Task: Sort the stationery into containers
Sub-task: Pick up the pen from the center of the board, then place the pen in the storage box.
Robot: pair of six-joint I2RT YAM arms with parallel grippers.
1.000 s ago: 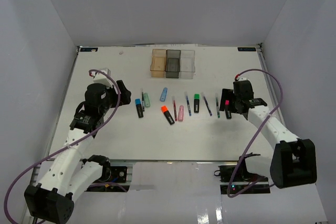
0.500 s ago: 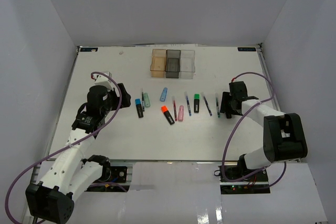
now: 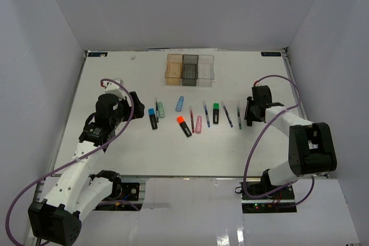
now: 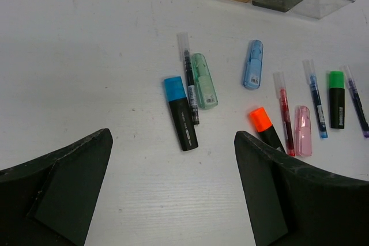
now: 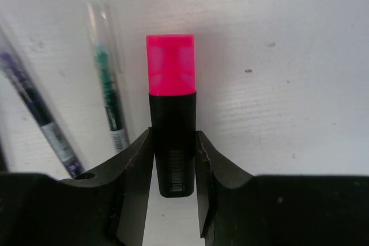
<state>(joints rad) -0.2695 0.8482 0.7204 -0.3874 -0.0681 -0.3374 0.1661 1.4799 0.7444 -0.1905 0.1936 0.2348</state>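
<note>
I should next lift the black highlighter with my right gripper and move it outward, to the left in the top view, over the clear container, which is empty.
My right gripper (image 5: 173, 142) is just above the table, its fingers pressed against both sides of a black highlighter with a pink cap (image 5: 171, 84). In the top view that gripper (image 3: 250, 113) covers the highlighter. My left gripper (image 4: 173, 136) hangs open above bare table, just short of a blue-capped highlighter (image 4: 180, 113). A row of stationery lies mid-table: a mint highlighter (image 3: 161, 109), a blue one (image 3: 180, 103), an orange-capped one (image 3: 184, 125), a pink one (image 3: 199, 124), a green-capped one (image 3: 215, 113) and thin pens. The amber (image 3: 173, 68), grey (image 3: 189, 68) and clear (image 3: 206, 68) containers stand behind.
A green pen (image 5: 106, 67) and a purple pen (image 5: 34, 108) lie just left of the gripped highlighter. Grey walls enclose the white table (image 3: 115, 148) on three sides. Purple cables loop off both arms.
The right arm swung in and dropped onto the pink-capped highlighter, and its fingers came together on it. The left arm shifted only slightly.
</note>
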